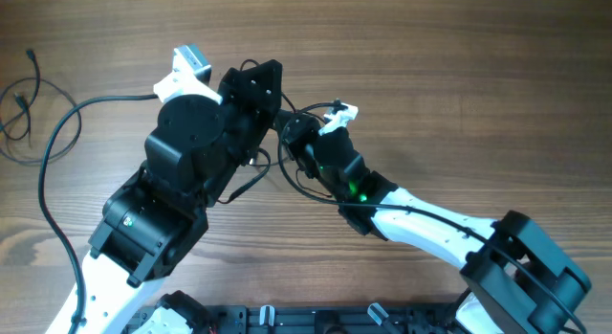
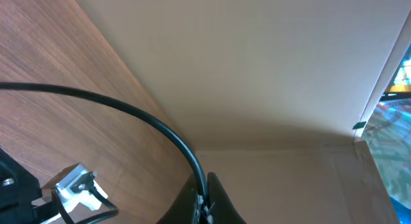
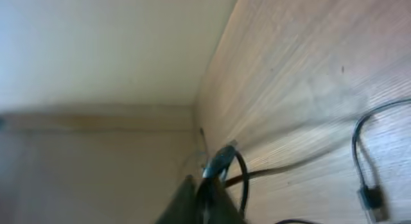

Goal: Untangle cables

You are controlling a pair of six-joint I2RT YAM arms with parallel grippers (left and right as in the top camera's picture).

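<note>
The left gripper will next pull over bare wood by the separate cable, which lies to the gripper's left in the overhead view, and release, to part the cables.
Thin black cables loop on the wood table between my two grippers, near the middle. My left gripper is shut on one black cable, which arcs away to the left in the left wrist view. My right gripper is shut on a cable just behind its metallic plug end, which sticks out past the fingertips. Both grippers sit close together, and the arms hide the fingertips from above. Another thin strand with a plug lies on the table to the right in the right wrist view.
A separate thin cable with small plug ends lies at the table's far left. A thicker black cord runs from the left wrist camera down the left side. The right arm's white camera mount shows close by.
</note>
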